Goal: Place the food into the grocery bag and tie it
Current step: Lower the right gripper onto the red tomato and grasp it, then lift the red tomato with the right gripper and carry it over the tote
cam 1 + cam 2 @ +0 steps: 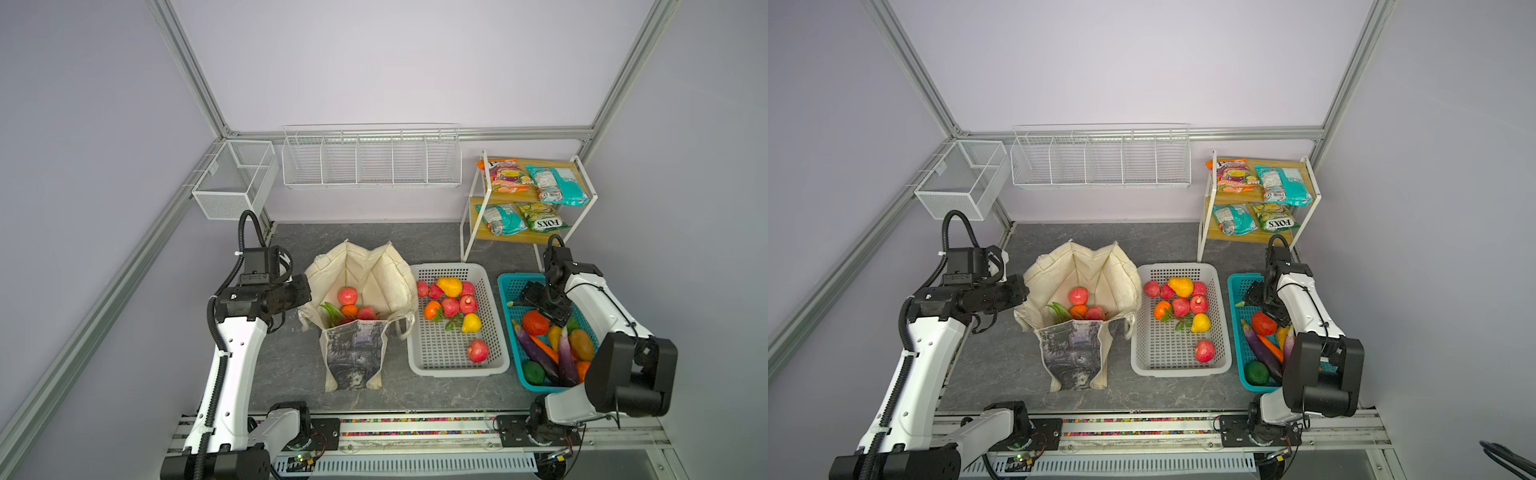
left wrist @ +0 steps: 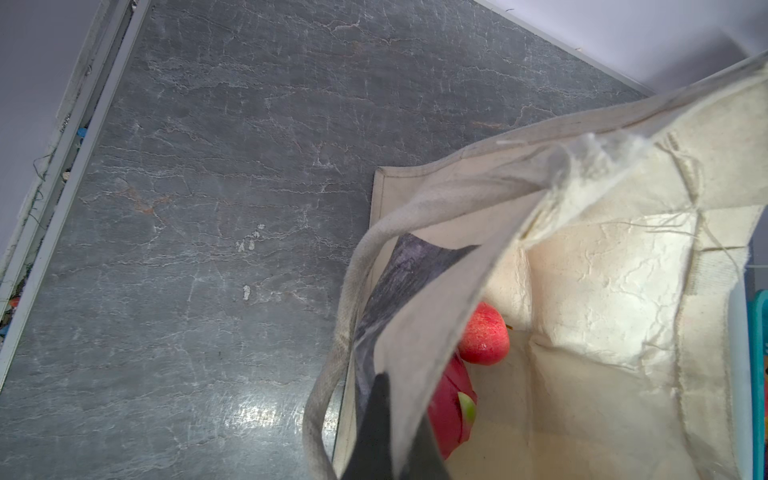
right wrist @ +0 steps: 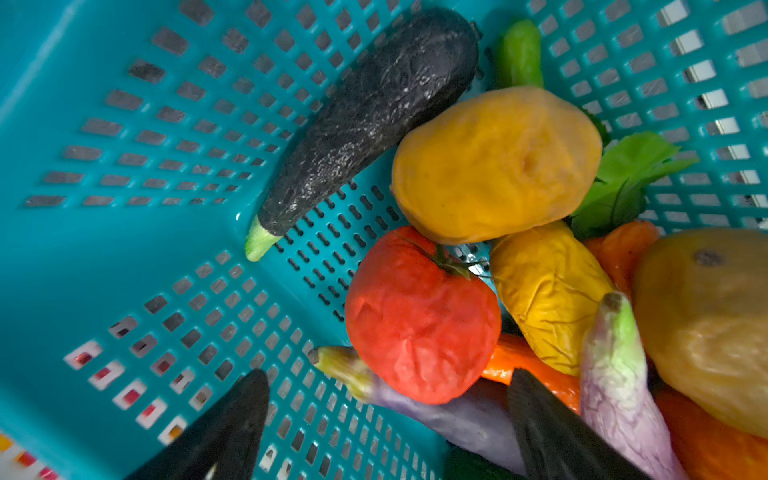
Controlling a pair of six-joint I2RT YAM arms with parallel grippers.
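Note:
I will lower my right gripper until my fingertips are on both sides of the round tomato and close on it, because the red tomato lies uncovered below my spread fingertips.
The cream grocery bag stands open on the grey table, its printed panel facing the front. Inside it lie a red apple, an orange and a pink dragon fruit. My left gripper is shut on the bag's left rim; in the left wrist view the canvas edge runs between its fingers, with the apple and dragon fruit behind. My right gripper hangs open inside the teal basket, just over a red tomato, holding nothing.
A white perforated basket right of the bag holds several apples, an orange and yellow fruit. The teal basket is packed with eggplants, carrots and peppers. A wooden shelf at the back right carries snack packets, two of them teal. Wire baskets hang on the back wall.

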